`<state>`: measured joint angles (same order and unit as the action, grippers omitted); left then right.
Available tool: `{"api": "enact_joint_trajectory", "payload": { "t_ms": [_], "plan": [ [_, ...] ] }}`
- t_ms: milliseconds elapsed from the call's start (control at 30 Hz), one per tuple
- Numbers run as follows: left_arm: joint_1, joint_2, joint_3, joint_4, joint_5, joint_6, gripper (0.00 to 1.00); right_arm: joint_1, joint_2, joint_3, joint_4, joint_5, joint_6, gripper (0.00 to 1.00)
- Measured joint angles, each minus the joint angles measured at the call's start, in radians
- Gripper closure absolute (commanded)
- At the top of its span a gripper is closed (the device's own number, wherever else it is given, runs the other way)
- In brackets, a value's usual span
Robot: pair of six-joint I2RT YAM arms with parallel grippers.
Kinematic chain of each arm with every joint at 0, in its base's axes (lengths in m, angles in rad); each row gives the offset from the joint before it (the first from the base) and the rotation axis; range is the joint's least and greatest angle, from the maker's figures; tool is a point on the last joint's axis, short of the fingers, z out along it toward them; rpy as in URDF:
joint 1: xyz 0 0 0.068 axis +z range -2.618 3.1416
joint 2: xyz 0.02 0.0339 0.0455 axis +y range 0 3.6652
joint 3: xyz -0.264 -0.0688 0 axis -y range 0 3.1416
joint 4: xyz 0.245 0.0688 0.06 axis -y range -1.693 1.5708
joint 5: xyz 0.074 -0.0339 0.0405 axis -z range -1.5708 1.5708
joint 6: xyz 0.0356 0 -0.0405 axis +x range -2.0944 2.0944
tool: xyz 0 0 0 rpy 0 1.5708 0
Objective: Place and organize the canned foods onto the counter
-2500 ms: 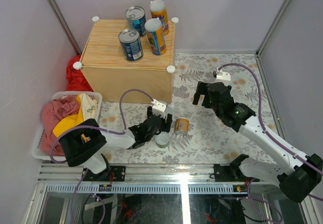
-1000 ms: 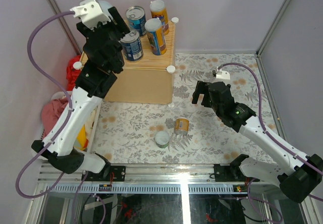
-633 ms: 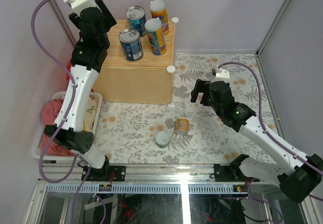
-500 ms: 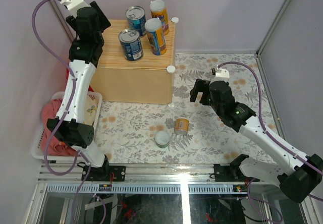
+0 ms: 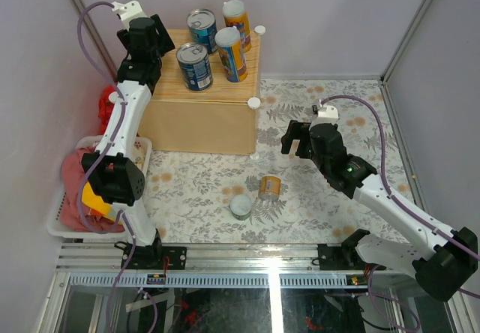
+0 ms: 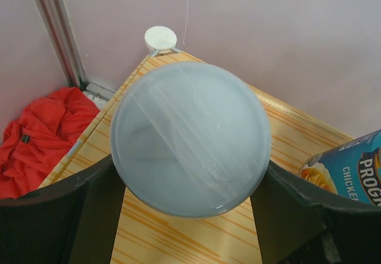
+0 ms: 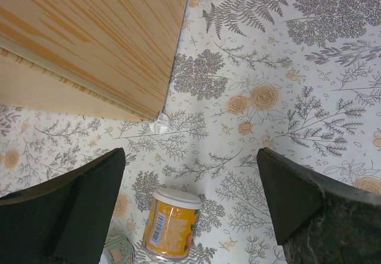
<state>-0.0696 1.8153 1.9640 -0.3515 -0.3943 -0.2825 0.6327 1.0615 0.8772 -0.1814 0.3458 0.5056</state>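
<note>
Bare striped top (image 5: pixel 175 40) (image 6: pixel 277 147) shows beside the blue can, so my left gripper should move toward that can next and lower the held can onto the counter.
My left gripper (image 5: pixel 152 39) is shut on a can with a pale grey lid (image 6: pixel 190 136), held just above the back left corner of the counter (image 5: pixel 169 87). The counter's striped top (image 6: pixel 178 240) lies right below it. Two wide blue cans (image 5: pixel 195 67) (image 5: pixel 202 29) and two tall orange cans (image 5: pixel 232 54) (image 5: pixel 237 19) stand on the counter. A yellow can (image 5: pixel 270 187) lies on its side on the floral mat, and a green can (image 5: pixel 241 206) stands beside it. My right gripper (image 5: pixel 298 142) is open and empty, above the mat beyond the yellow can (image 7: pixel 172 223).
A white basket (image 5: pixel 54 222) of clothes sits at the left, with a red cloth (image 6: pixel 41 127) left of the counter. A white knob (image 6: pixel 161 37) marks the counter's back left corner. A blue can (image 6: pixel 351 169) stands close to the right of the held can. A white knob (image 7: pixel 161 123) sits on the counter's front right corner.
My left arm has lifted a can from the mat up to the counter's back left corner and come lower there. My right gripper has shifted slightly left.
</note>
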Motion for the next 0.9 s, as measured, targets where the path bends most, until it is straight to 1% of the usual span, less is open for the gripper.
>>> {"api": "enact_joint_trajectory", "payload": {
  "t_ms": [200,500,567,700,733,800,900],
  "plan": [
    [0.001,0.034,0.0,0.061,0.023,0.022,1.0,0.0,0.0,-0.007,0.016,-0.001,-0.011,0.0],
    [0.001,0.095,0.003,0.149,0.097,0.033,1.0,-0.014,0.003,-0.008,0.031,-0.009,-0.027,0.01],
    [0.001,0.104,0.012,0.162,0.108,0.033,0.95,-0.018,0.003,-0.008,0.034,-0.011,-0.029,0.0],
    [-0.002,0.129,0.039,0.177,0.119,0.036,0.8,-0.023,0.006,-0.008,0.037,-0.017,-0.032,0.01],
    [-0.002,0.137,0.043,0.179,0.12,0.038,0.75,-0.023,0.008,-0.008,0.037,-0.018,-0.032,0.01],
    [-0.002,0.146,0.05,0.182,0.12,0.041,0.6,-0.026,0.014,-0.008,0.037,-0.018,-0.034,0.01],
    [-0.002,0.146,0.05,0.186,0.118,0.045,0.41,-0.027,0.026,-0.008,0.037,-0.019,-0.035,0.01]
  ]
}}
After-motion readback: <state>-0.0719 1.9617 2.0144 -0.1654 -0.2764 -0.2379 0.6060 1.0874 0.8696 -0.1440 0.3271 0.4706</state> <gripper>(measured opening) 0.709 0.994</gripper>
